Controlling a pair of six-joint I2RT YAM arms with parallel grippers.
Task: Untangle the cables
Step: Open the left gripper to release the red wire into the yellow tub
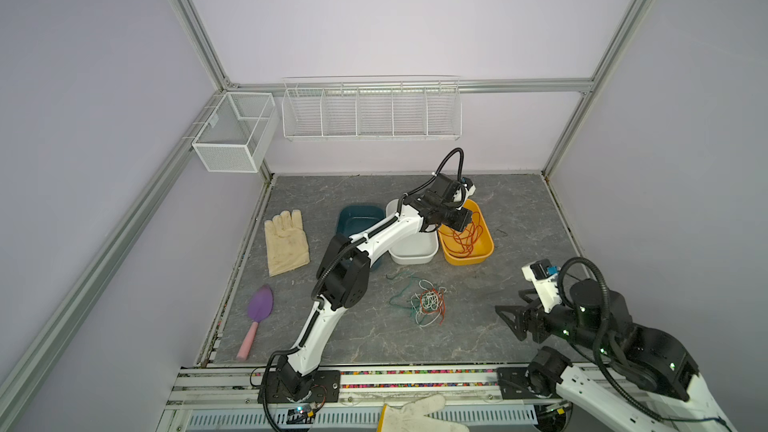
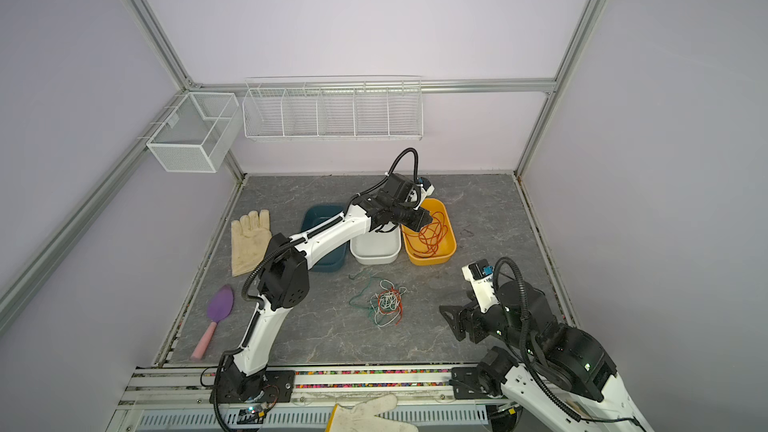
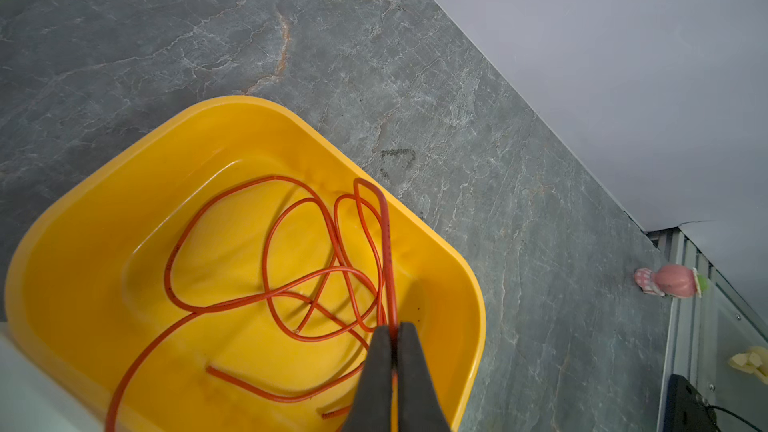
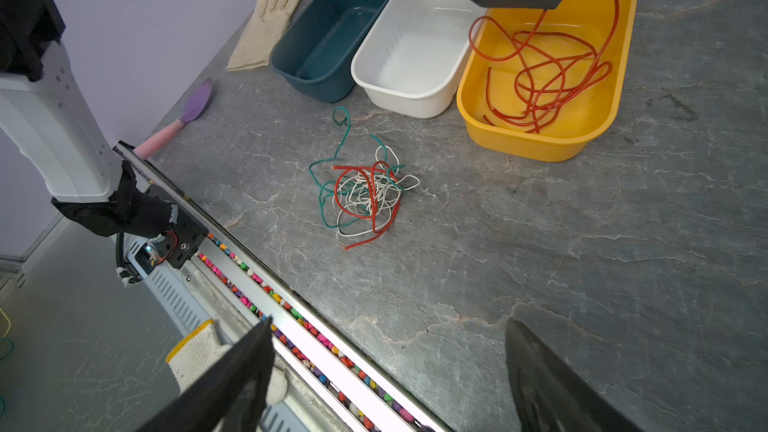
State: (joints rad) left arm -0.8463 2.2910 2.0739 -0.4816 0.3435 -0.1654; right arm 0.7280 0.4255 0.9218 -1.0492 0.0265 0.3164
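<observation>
The coil (image 1: 466, 241) (image 3: 344, 296) lies below my left gripper in the yellow bin. I will move down toward it next and release the piece of cable, since its other loops are there.
A tangle of cables (image 1: 427, 304) (image 2: 387, 304) (image 4: 365, 195), red-orange, dark green and white, lies loose on the grey tabletop in front of the bins. One long red-orange cable (image 3: 291, 288) (image 1: 468, 238) (image 4: 552, 72) is coiled inside the yellow bin (image 3: 104, 184) (image 1: 471, 261) (image 4: 540, 147). My left gripper (image 3: 393, 328) (image 1: 465, 222) hangs over that bin, shut on a strand of this cable that rises from the coil. My right gripper (image 4: 388, 324) (image 1: 505, 315) hovers low at the table's front right, open and holding nothing, well apart from the tangle.
A white bin (image 1: 413, 258) and a teal bin (image 1: 357, 218) stand left of the yellow one. A cream glove (image 1: 286, 243) and a purple trowel (image 1: 259, 309) lie at the left. Another glove (image 1: 415, 413) rests below the front rail. Wire baskets (image 1: 370, 112) hang on the back wall.
</observation>
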